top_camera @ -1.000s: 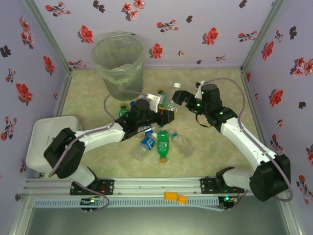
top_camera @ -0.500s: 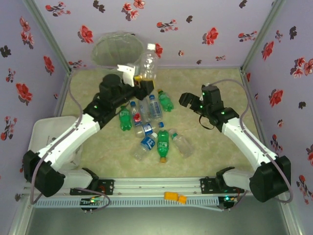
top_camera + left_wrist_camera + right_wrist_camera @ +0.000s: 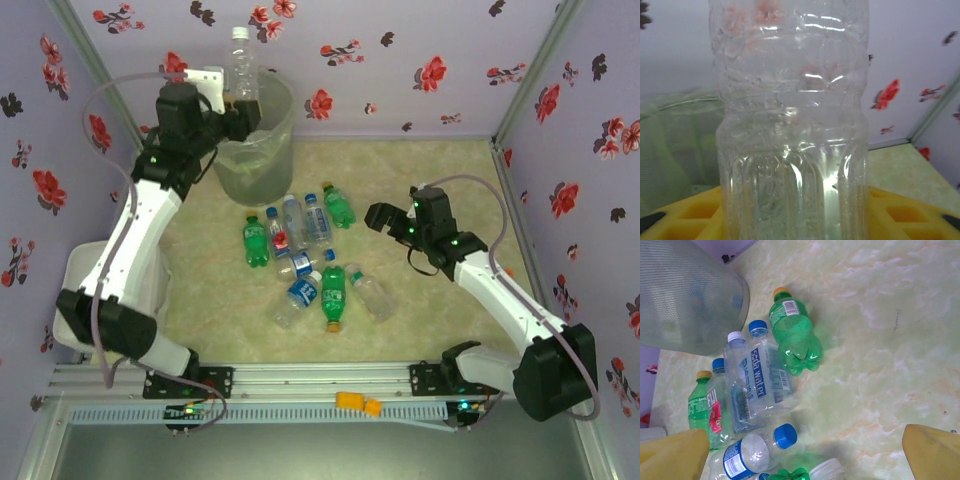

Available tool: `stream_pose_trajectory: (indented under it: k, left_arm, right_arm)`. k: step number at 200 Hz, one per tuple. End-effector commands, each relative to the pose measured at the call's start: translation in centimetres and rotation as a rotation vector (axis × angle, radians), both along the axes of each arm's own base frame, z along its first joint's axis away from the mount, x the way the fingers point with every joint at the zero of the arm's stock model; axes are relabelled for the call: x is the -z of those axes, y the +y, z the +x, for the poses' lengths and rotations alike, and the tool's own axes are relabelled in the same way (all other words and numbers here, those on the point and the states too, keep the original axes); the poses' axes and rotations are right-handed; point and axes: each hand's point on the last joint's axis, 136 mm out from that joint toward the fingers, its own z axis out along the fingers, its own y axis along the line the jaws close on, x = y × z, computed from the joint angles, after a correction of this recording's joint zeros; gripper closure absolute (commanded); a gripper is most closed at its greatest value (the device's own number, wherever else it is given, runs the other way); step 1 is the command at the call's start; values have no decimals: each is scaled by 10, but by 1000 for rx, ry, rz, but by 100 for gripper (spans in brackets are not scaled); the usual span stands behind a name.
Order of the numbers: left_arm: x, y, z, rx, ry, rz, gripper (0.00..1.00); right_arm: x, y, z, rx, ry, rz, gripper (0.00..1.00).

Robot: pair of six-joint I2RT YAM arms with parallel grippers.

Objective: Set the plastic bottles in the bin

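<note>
The robot's left gripper is still high above the bin's rim, so it needs to move down toward the bin's opening [image 3: 272, 102] [image 3: 680, 137] next and release the clear label-less plastic bottle there.
My left gripper [image 3: 240, 108] is shut on a clear, label-less plastic bottle [image 3: 241, 62], held upright over the bin [image 3: 262, 150]. In the left wrist view that bottle [image 3: 790, 120] stands between my yellow fingers [image 3: 905, 212], with the bin [image 3: 675, 140] behind it on the left. Several bottles lie in a pile on the table: green ones [image 3: 256, 243] [image 3: 333, 297], a red-labelled one [image 3: 279, 236] and blue-labelled clear ones [image 3: 301, 292]. My right gripper [image 3: 384, 215] hangs open just right of the pile, holding nothing. Its wrist view has a green bottle [image 3: 792, 335], a "soda water" bottle [image 3: 765, 375] and the bin [image 3: 690, 295].
A white box [image 3: 85, 290] sits at the table's left edge beside the left arm. A small orange piece [image 3: 358, 402] lies on the front rail. Floral walls close in the back and both sides. Bare tabletop [image 3: 450, 180] stretches right of the pile.
The left arm lifted the clear bottle from beside the pile and swung it back-left to above the bin. The right gripper drew back slightly toward me.
</note>
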Motion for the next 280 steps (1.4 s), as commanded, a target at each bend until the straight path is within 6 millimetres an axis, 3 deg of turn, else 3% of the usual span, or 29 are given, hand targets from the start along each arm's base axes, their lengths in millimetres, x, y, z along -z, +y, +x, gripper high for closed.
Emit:
stream_pose_trajectory:
  k: [1,44,79,88,110,131,141,183,212,216,253,280]
  left_arm:
    - [28,21,18,-54,135,66,83]
    - [66,36,55,-100,284,93,82]
    - [97,33,67,-100,398,112,74]
    - [101,33,69,-99,411,113,66]
    - [102,33,68,-103,417,109,28]
    - [92,35,65,-111,401,94,6]
    - [82,35,61,-112,381,85,0]
    - [32,37,32,-113,259,29,0]
    - [20,37,1,-107,181,-29,0]
    - [10,37,-6,-103,151,-46,0]
    - [31,41,-52,-104,109,-138,0]
    - [71,42,-85,-103,146,-203,0]
  right_arm:
    - [-12,1,2,-20,-78,27,0]
    - [-11,-2,2,-20,-119,49,0]
    - [3,-7,2,3,-57,30,0]
    - [5,-6,1,-14,-52,21,0]
    - [12,-9,2,0,-43,8,0]
    - [14,-9,2,-1,-42,5,0]
    - [14,-7,1,-10,-45,13,0]
    - [18,0,1,-39,-54,39,0]
    - [17,11,1,-82,-61,67,0]
    - [16,12,2,-84,-63,64,0]
    - [19,24,1,-111,-102,-12,0]
    - [25,37,-2,-148,-118,-88,0]
